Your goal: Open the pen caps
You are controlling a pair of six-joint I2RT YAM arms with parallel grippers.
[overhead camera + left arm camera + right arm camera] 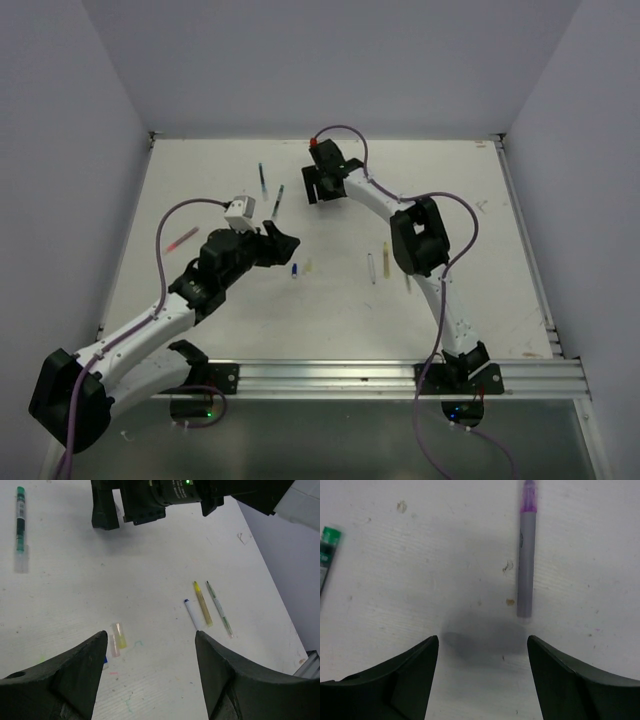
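I need to move my right gripper outward and to the right in its wrist view, onto the grey pen's mid-barrel (526, 565), because the pen is ahead of its open fingers.
My left gripper (283, 245) (150, 635) is open and empty, high over the table. Just ahead of its left finger lie a pale yellow cap (120, 635) and a pale pink cap (114, 644); a blue cap (105, 659) peeks out beside that finger. In the top view the blue cap (294, 269) and yellow cap (308, 266) lie mid-table. A white blue-tipped pen (192, 615), a yellow pen (203, 604) and a thin green-grey pen (220, 611) lie to the right. My right gripper (320, 186) (482, 639) is open and empty, over bare table beside a grey-purple pen (526, 555).
A teal pen (262, 178) (20, 520) lies at the back left, its end showing in the right wrist view (326, 562). An orange-red pen (182, 238) lies at the far left. The right arm's wrist (150, 500) hangs ahead of my left gripper. White walls (90, 150) enclose the table.
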